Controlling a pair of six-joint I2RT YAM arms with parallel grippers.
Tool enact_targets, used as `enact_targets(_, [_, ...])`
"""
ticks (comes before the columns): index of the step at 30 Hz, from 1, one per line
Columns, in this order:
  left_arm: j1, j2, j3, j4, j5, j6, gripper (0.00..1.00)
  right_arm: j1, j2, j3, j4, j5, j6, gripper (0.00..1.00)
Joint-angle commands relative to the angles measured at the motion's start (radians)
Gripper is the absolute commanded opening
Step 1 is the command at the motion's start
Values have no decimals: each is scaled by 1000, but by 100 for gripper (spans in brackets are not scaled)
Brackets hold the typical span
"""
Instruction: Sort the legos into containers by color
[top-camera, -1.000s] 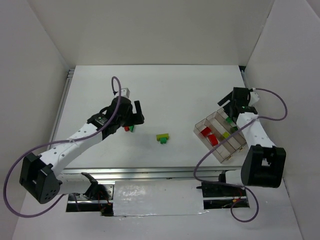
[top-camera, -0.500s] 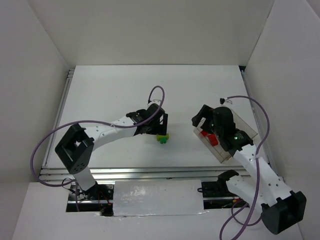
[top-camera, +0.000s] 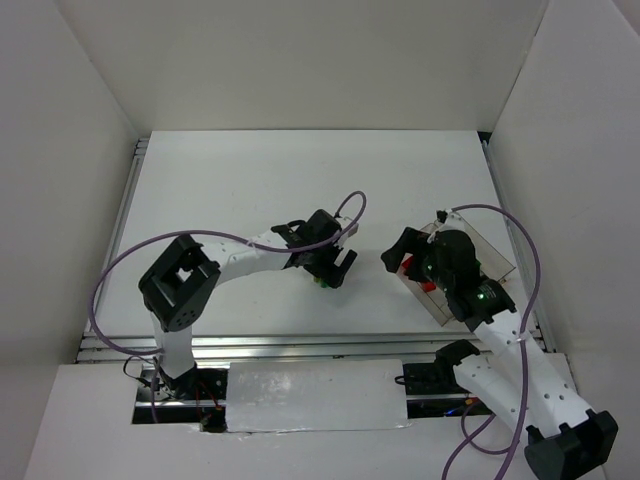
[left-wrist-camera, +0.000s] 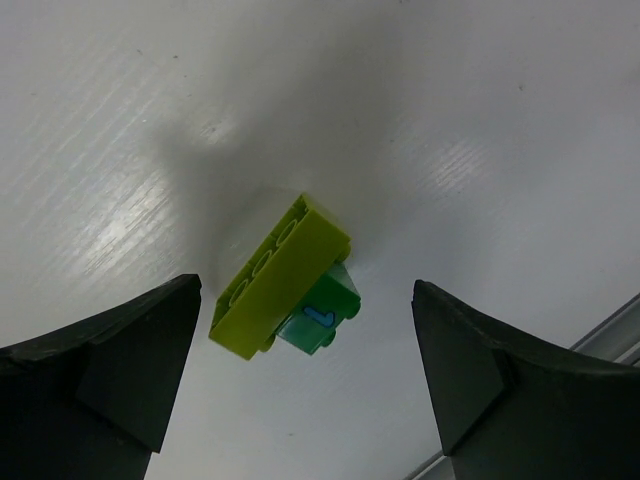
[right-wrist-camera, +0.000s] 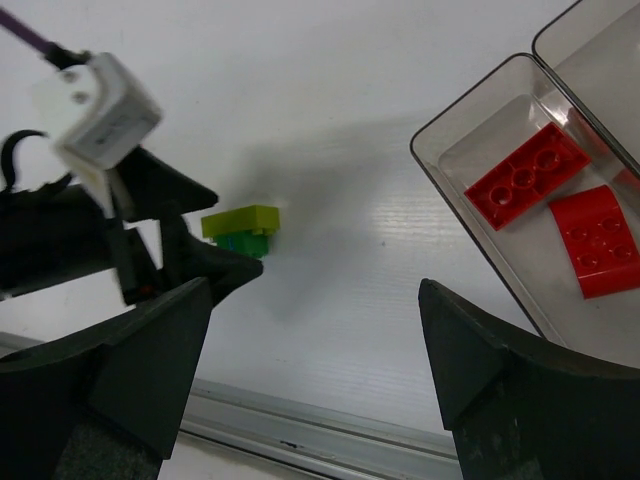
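The yellow-green and dark green legos lie joined below, already between my left gripper's open fingers, so my left gripper will next lower those fingers around them and close across both.
A yellow-green lego (left-wrist-camera: 280, 278) lies on its side, joined to a green lego (left-wrist-camera: 322, 312) on the white table. My left gripper (left-wrist-camera: 305, 290) hangs open just above the pair, one finger on either side and neither touching. From above, the stack (top-camera: 322, 283) peeks out under the left gripper (top-camera: 332, 266). The right wrist view shows the same stack (right-wrist-camera: 242, 222) at its left. The clear container (right-wrist-camera: 432, 165) holds two red legos (right-wrist-camera: 525, 175) in its near compartment. My right gripper (right-wrist-camera: 315, 290) is open and empty over bare table, between the stack and the container (top-camera: 492, 256).
The table's metal front rail (right-wrist-camera: 330, 435) runs just below the right gripper. White walls enclose the table on three sides. The left arm (top-camera: 240, 258) stretches across the middle of the table, and the right arm (top-camera: 480, 300) covers part of the container.
The left arm swung right, from the table's left side to over the yellow-green and green stack. The right arm left the container's far side and now reaches left of it.
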Motion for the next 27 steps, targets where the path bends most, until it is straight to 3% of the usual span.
enact_targets(1, [9,35,39,-10,75,113,99,5,-46,2,0,-49,-25,91])
enact_targets(5, [9,60,37,-8,70,126,97,8,-68,-2,0,-69,-27,91])
enact_targets(8, [8,74,50,-28,61,133,90,8,-75,1,-4,-69,-29,91])
enact_targets(10, [9,75,44,-30,55,131,74,6,-80,1,-4,-72,-27,91])
enact_targets(11, [9,74,34,-28,47,130,61,6,-80,-1,-3,-75,-26,91])
enact_targets(13, [9,74,25,-21,38,126,51,6,-86,-4,0,-75,-22,91])
enact_targets(14, [9,74,16,-17,38,126,36,5,-86,-4,0,-77,-21,91])
enact_targets(16, [9,67,5,-10,35,122,22,6,-86,-7,9,-84,-15,91])
enact_targets(17, [9,60,-1,-5,36,116,9,8,-85,-13,14,-90,-13,92])
enact_targets(20, [9,-15,-53,57,78,94,0,6,-78,-37,52,-130,13,92])
enact_targets(22, [8,-111,-109,135,101,61,0,5,-74,-53,83,-161,59,92])
enact_targets(24, [8,-172,-130,167,86,-22,0,5,-106,-111,135,-199,108,91])
enact_targets(27, [8,-265,-111,139,-34,-223,0,11,-173,-223,341,-337,143,90])
